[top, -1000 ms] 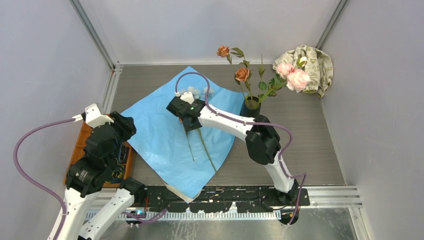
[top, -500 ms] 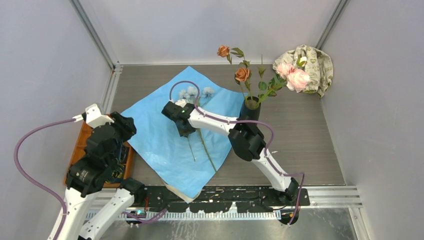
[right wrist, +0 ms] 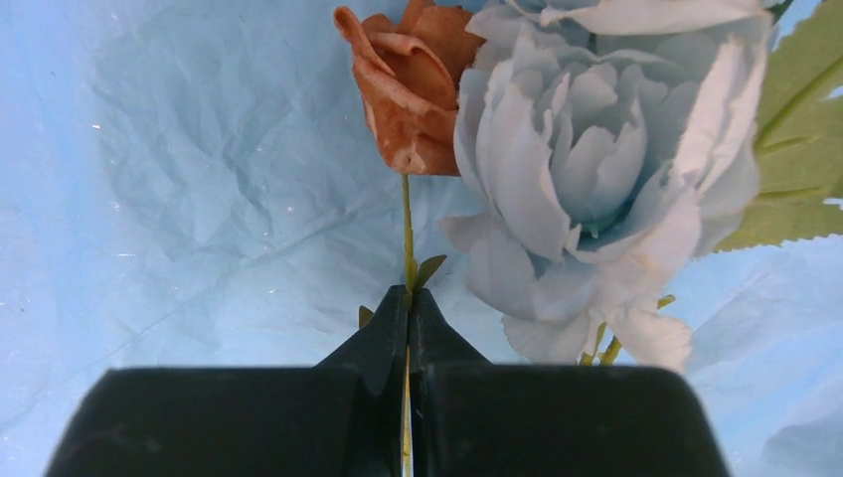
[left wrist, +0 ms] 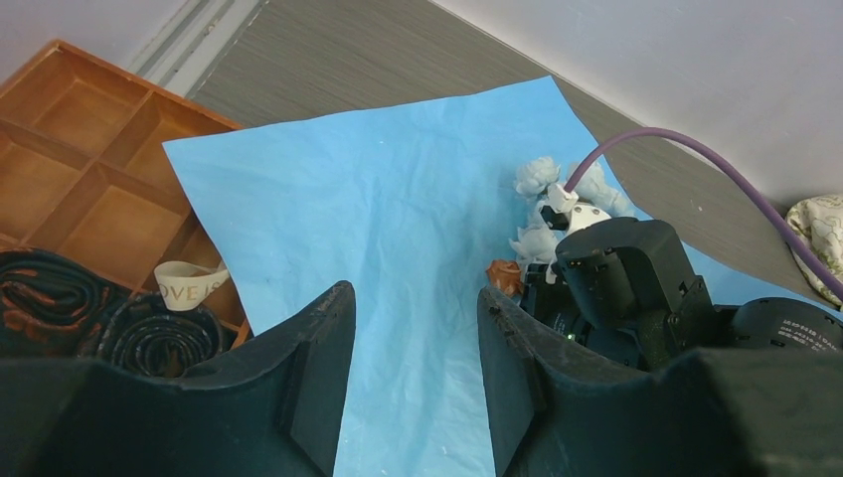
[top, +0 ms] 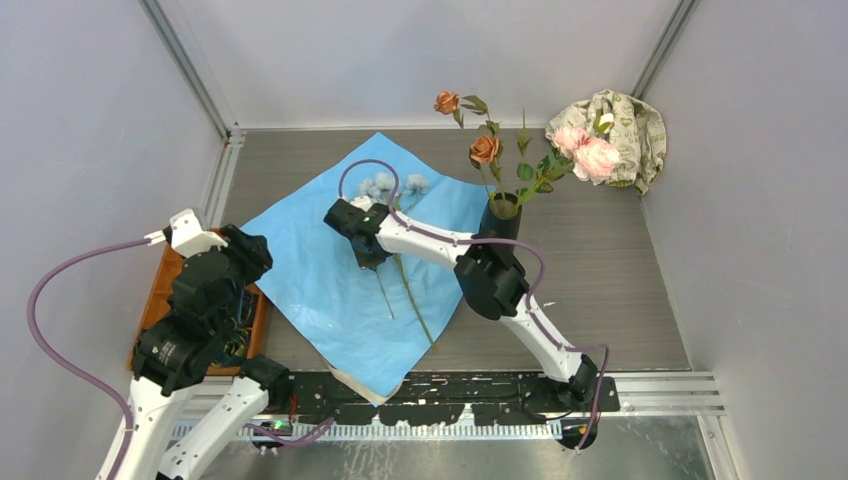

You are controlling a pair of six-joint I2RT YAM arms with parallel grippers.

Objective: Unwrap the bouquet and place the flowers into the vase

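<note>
I should move my right gripper up, to the right in the top view and down over the vase's opening (top: pixel 505 204), and tilt the rose upright, because its stem is lying flat.
The bouquet's blue paper (top: pixel 320 270) lies spread flat on the table. On it rest pale blue flowers (top: pixel 385 183) and bare stems (top: pixel 410 300). My right gripper (right wrist: pixel 408 298) is shut on the thin green stem (right wrist: pixel 407 229) of an orange-brown rose (right wrist: pixel 408 89), just below its head, next to a pale blue flower (right wrist: pixel 587 169). The black vase (top: pixel 500 215) stands upright at the paper's right edge, holding orange-brown roses (top: pixel 485 149) and pink flowers (top: pixel 590 155). My left gripper (left wrist: pixel 413 293) hangs open over the paper's left side, holding nothing.
A wooden compartment tray (top: pixel 160 290) sits at the left under my left arm, with a beige ribbon (left wrist: pixel 189 283) and dark rolled bands (left wrist: pixel 149 333) in it. A beige patterned cloth (top: pixel 620 125) is bunched in the far right corner. Walls close in on three sides.
My right gripper shifted a little left over the paper and its jaws closed on the orange-brown rose's stem. The left arm has stayed still.
</note>
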